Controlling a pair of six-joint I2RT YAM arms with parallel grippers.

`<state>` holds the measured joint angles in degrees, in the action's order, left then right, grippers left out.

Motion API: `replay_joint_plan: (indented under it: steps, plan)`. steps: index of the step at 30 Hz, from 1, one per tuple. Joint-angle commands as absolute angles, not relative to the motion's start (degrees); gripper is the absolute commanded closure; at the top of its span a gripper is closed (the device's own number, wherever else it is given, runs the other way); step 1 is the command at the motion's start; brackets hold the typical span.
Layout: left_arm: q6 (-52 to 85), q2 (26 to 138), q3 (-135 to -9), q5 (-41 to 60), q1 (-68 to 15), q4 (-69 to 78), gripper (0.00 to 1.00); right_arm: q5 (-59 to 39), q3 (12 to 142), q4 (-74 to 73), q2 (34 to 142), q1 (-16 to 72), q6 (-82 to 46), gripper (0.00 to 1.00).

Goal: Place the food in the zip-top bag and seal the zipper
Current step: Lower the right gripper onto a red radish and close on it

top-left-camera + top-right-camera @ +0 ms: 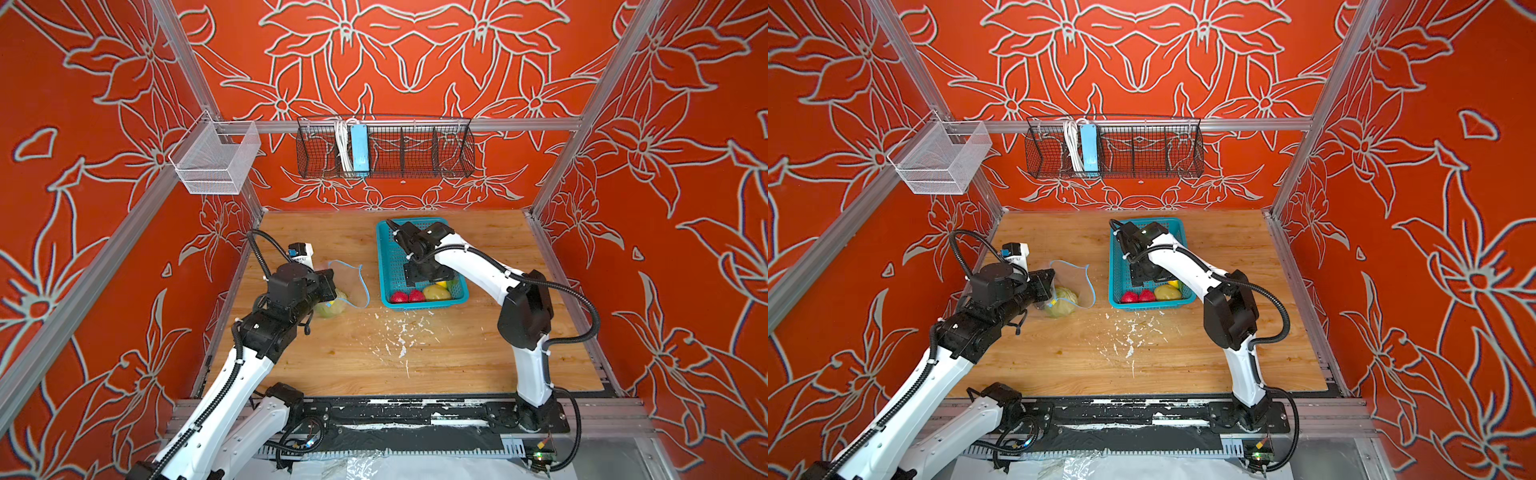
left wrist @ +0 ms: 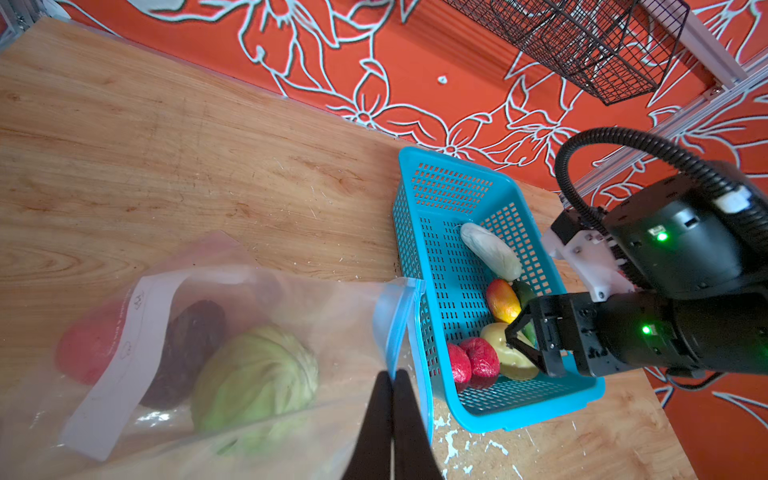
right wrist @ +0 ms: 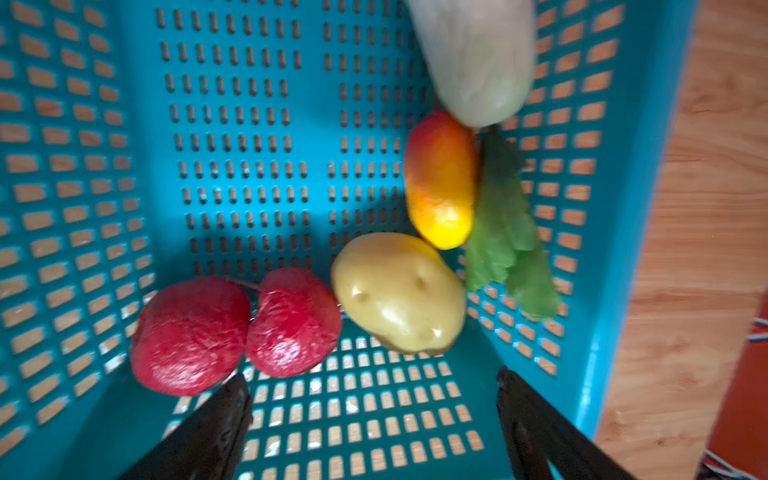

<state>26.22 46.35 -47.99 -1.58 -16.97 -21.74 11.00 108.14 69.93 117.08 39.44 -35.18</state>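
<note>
Next I should shift my open right gripper toward the bag (image 2: 249, 299) and bring the fingertips down around the red food piece beside the potato, which lies below.
The clear zip-top bag (image 2: 249, 299) lies left of the teal basket (image 2: 449, 187) and holds a green cabbage (image 2: 253, 374), a dark avocado (image 2: 191, 345) and a red piece (image 2: 83, 349). My left gripper (image 2: 392, 376) is shut on the bag's edge at the blue zipper (image 2: 395, 320). Over the basket my right gripper (image 3: 372, 378) hangs open, above the yellow potato (image 3: 399, 291) and two red radishes (image 3: 191, 332). The mango (image 3: 440, 178), white radish (image 3: 478, 62) and a green leaf (image 3: 507, 232) lie further along the basket.
The basket (image 1: 384, 266) stands at the back middle of the wooden table (image 1: 478, 353). White flecks (image 1: 399, 336) mark the wood in front of it. On the back wall hangs a black wire rack with a light-blue power strip (image 1: 359, 149); a white mesh bin (image 1: 216, 162) hangs at the left.
</note>
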Motion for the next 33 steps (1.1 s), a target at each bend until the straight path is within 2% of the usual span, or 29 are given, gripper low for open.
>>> replay_joint_plan:
  steps: [1,7,20,33]
  plan:
    - [26.60,45.99,-47.65,-1.67,-16.96,-20.14,1.00,6.16,106.07,68.47,116.84,39.29,-36.02,0.09]
    - [26.60,46.05,-47.68,-1.76,-16.94,-20.13,1.00,3.28,105.91,67.68,119.44,39.28,-35.80,0.20]
    - [26.17,46.22,-47.97,-2.37,-16.92,-20.30,1.00,2.91,107.59,67.46,125.90,39.29,-34.61,0.34]
    - [26.29,45.79,-47.77,-2.46,-16.96,-20.39,1.00,2.29,109.12,66.74,128.17,39.20,-34.10,0.68]
